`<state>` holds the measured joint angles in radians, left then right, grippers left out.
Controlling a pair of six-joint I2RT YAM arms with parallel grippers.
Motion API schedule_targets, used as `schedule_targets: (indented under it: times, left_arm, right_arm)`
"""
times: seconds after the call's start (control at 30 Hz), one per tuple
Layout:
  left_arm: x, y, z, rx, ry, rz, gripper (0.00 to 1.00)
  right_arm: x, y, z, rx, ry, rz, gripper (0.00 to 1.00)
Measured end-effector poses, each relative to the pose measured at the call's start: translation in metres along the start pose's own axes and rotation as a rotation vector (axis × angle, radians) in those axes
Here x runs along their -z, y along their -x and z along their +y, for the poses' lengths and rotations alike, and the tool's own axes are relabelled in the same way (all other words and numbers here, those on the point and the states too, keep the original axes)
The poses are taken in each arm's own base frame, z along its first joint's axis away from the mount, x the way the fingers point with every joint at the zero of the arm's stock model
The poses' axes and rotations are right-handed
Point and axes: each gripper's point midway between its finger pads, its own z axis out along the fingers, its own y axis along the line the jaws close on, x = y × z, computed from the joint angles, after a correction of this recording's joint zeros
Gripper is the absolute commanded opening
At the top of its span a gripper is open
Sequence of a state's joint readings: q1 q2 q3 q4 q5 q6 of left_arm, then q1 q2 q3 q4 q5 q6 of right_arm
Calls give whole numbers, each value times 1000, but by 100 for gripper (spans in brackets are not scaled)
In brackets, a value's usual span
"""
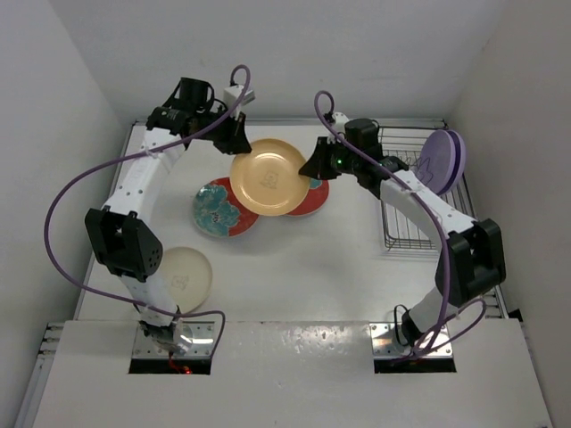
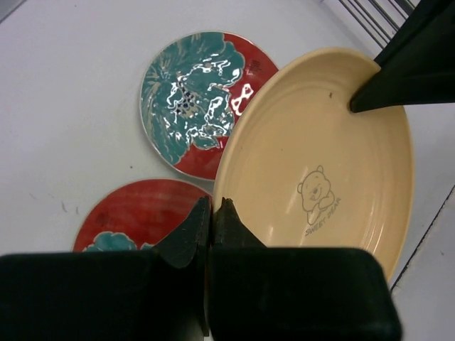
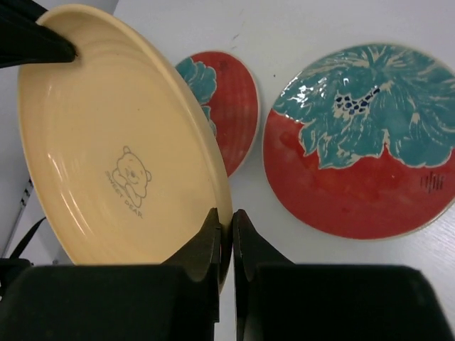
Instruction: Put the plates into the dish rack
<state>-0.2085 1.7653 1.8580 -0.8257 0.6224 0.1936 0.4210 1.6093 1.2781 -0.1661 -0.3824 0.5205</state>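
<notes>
The right gripper moves across and down next and releases the yellow-orange plate beside the lavender plates. The rack's empty slots lie to its right in the top view.
The yellow-orange plate (image 1: pixel 270 176) with a bear drawing hangs tilted above the table, gripped at opposite rims. My left gripper (image 1: pixel 239 143) is shut on its far-left rim (image 2: pixel 212 206). My right gripper (image 1: pixel 314 168) is shut on its right rim (image 3: pixel 226 217). Two red plates with teal flowers lie flat below it, one at the left (image 1: pixel 223 208), one partly hidden at the right (image 1: pixel 312 198). A cream plate (image 1: pixel 183 276) lies at the near left. Two lavender plates (image 1: pixel 442 160) stand upright in the wire dish rack (image 1: pixel 406 223) at the right.
The rack's wire slots in front of the lavender plates hold nothing. White walls close in the table at the back and both sides. Purple cables loop off both arms.
</notes>
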Motion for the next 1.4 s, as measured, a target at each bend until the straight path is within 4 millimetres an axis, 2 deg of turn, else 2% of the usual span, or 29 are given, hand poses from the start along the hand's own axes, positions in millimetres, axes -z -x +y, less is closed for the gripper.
schedule_targets:
  times: [0.07, 0.1, 0.17, 0.2, 0.37, 0.5, 0.57, 0.6, 0.63, 0.7, 0.73, 0.77, 0.8, 0.83, 0.87, 1.0, 1.17, 1.27, 1.4]
  left_arm:
    - [0, -1, -2, 2, -3, 7, 3]
    - [-1, -2, -4, 3, -9, 9, 44]
    - [-1, 0, -5, 2, -18, -1, 97]
    - [0, 3, -4, -1, -13, -9, 100]
    - [8, 8, 10, 37, 44, -36, 100]
    - [8, 22, 8, 40, 68, -76, 100]
    - [10, 27, 12, 29, 99, -98, 100]
    - [15, 22, 24, 8, 170, -82, 100]
    - [21, 15, 37, 13, 220, -66, 100]
    - [43, -11, 78, 57, 353, -15, 100]
    - [53, -25, 96, 80, 404, 9, 100]
    - [62, -37, 111, 108, 446, 31, 100]
    - [71, -50, 122, 133, 477, 55, 100]
    - [77, -61, 128, 151, 493, 81, 100]
    - [78, -63, 129, 148, 491, 89, 100]
    - [72, -60, 122, 107, 470, 97, 100]
    - [74, -63, 125, 85, 501, 125, 100]
    - [77, -70, 130, 95, 526, 143, 100]
    - [76, -81, 132, 106, 533, 171, 100]
  right_arm:
    - [2, -7, -4, -6, -14, 1, 0]
    - [5, -6, -3, -3, -18, -7, 0]
    - [16, 0, -1, 18, -37, -38, 0]
    - [23, 3, 0, 29, -45, -50, 0]
    - [76, 41, -7, 144, -216, -205, 0]
    - [101, 71, -23, 329, -408, -307, 0]
    - [105, 81, -30, 419, -468, -332, 0]
    - [114, 89, -43, 477, -558, -345, 0]
    - [134, 98, -68, 515, -698, -349, 0]
    - [186, 112, -123, 520, -990, -340, 0]
    - [208, 114, -143, 505, -1098, -329, 0]
    - [229, 113, -159, 488, -1196, -316, 0]
    - [241, 112, -166, 477, -1252, -309, 0]
    - [246, 112, -168, 477, -1282, -304, 0]
    - [246, 112, -167, 479, -1287, -304, 0]
    - [251, 121, -166, 517, -1365, -317, 0]
    - [274, 139, -195, 595, -1617, -308, 0]
    - [279, 132, -216, 627, -1747, -249, 0]
    - [271, 113, -233, 631, -1792, -155, 0]
